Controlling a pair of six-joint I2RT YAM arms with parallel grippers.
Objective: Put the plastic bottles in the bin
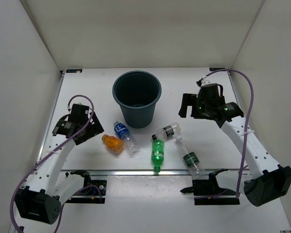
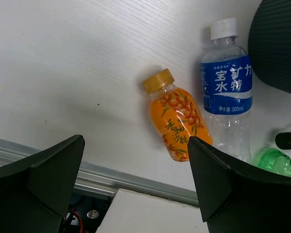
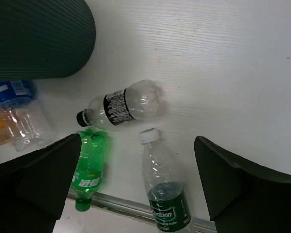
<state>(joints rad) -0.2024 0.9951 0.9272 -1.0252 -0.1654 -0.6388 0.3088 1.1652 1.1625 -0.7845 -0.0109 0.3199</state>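
Observation:
The stubby orange bottle's body (image 1: pixel 115 144) (image 2: pixel 181 121) lies below the left gripper and to its right in the top view, so the robot will bring the left gripper down and across onto it next.
The dark teal bin (image 1: pixel 137 97) stands upright at the table's back middle. Five bottles lie in front of it: the stubby orange one (image 1: pixel 112 143) (image 2: pixel 178 121), the clear one with a blue label (image 1: pixel 124 137) (image 2: pixel 228 92), the green one (image 1: pixel 157 153) (image 3: pixel 87 174), a clear one with a black label (image 1: pixel 167 131) (image 3: pixel 123 108), and a clear one with a dark green label (image 1: pixel 189 158) (image 3: pixel 166 194). My left gripper (image 1: pixel 90 129) (image 2: pixel 136 189) is open and empty, left of the orange bottle. My right gripper (image 1: pixel 189 106) (image 3: pixel 136 184) is open and empty, above the table right of the bin.
A metal rail (image 1: pixel 136 171) runs along the table's near edge, close to the green bottle's cap and the green-labelled bottle. White walls enclose the table at the back and both sides. The bin's ribbed wall shows in the right wrist view (image 3: pixel 39 39).

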